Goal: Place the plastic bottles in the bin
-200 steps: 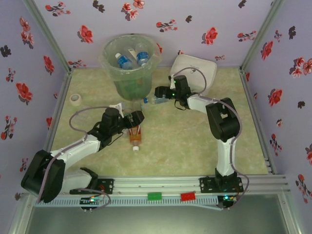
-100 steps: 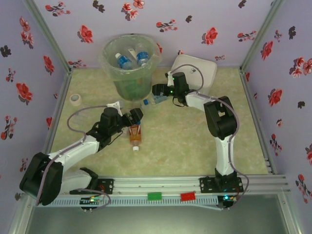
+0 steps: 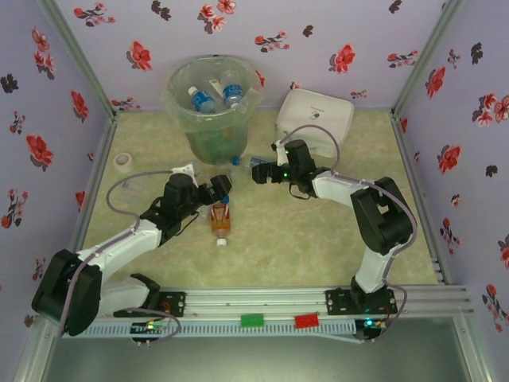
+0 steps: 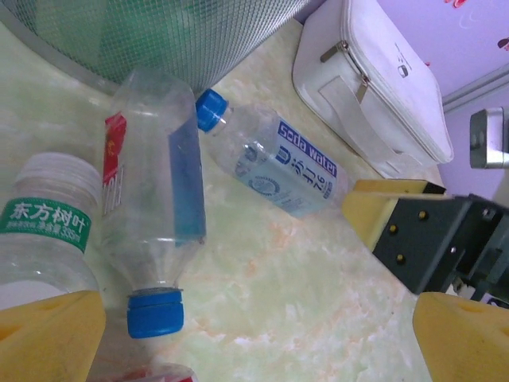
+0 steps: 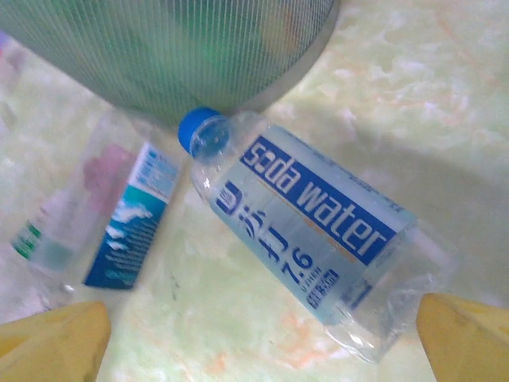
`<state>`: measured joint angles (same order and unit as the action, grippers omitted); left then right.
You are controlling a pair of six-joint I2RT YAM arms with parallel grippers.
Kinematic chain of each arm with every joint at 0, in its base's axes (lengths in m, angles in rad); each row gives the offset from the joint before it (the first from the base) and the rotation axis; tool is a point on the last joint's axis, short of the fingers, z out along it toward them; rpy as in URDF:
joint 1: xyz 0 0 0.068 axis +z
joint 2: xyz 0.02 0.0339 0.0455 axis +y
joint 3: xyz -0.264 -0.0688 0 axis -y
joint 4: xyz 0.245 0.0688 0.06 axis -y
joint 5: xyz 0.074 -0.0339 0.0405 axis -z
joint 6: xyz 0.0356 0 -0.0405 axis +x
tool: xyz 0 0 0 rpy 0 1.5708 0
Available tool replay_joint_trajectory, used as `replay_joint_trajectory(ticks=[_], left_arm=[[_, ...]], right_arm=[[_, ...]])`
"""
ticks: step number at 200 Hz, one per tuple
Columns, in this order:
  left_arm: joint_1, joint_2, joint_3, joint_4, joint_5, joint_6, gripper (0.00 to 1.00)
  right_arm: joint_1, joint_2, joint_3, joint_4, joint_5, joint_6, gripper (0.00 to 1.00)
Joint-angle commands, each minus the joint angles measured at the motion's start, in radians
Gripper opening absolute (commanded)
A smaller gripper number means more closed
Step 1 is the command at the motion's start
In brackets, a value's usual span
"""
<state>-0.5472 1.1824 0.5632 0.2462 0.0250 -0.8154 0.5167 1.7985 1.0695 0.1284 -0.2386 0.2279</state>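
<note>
I will next turn my right gripper and lower it onto the soda water bottle's labelled middle [image 3: 256, 161] [image 5: 320, 224], because the bottle lies slanted across the gap between my open fingertips.
The bin [image 3: 213, 111], a grey-green bucket at the back, holds several bottles [image 3: 215, 94]. At its foot lies a clear soda water bottle [image 3: 245, 164] [image 4: 280, 165] [image 5: 318, 231] with a blue cap. My right gripper [image 3: 259, 172] [image 5: 258, 342] is open just right of it, its yellow fingertips [image 5: 465, 334] wide apart on either side of the bottle's base. My left gripper [image 3: 219, 189] [image 4: 254, 342] is open over a clear blue-labelled bottle [image 4: 155, 207] and a green-labelled bottle [image 4: 48, 231]. An amber bottle [image 3: 221, 221] lies below it.
A white lidded box [image 3: 316, 119] [image 4: 374, 87] stands at the back right, close behind the right arm. A tape roll [image 3: 122, 161] lies at the far left. The bin's mesh-patterned wall [image 5: 199, 48] rises directly beyond both grippers.
The right gripper has drawn back from the bin toward the near side and its elbow swung right; the soda water bottle lies on the table. The left gripper barely shifted.
</note>
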Motion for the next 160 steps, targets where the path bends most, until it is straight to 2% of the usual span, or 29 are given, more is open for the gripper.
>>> replay_joint_trajectory(ticks=[1, 30, 48, 98, 160], left_arm=[[0.013, -0.015, 0.045, -0.034, -0.027, 0.043, 1.00], [0.013, -0.022, 0.045, -0.054, -0.029, 0.038, 1.00], [0.014, -0.031, 0.038, -0.056, -0.030, 0.039, 1.00], [0.038, -0.019, 0.156, -0.182, -0.030, 0.157, 1.00], [0.037, -0.046, 0.079, -0.119, -0.029, 0.098, 1.00]], right_arm=[[0.005, 0.025, 0.111, -0.196, 0.160, -0.212, 1.00], [0.014, 0.148, 0.302, -0.434, 0.312, -0.415, 1.00], [0.014, 0.187, 0.348, -0.460, 0.338, -0.485, 1.00], [0.023, 0.287, 0.467, -0.535, 0.152, -0.512, 1.00], [0.059, 0.331, 0.486, -0.548, 0.140, -0.510, 0.98]])
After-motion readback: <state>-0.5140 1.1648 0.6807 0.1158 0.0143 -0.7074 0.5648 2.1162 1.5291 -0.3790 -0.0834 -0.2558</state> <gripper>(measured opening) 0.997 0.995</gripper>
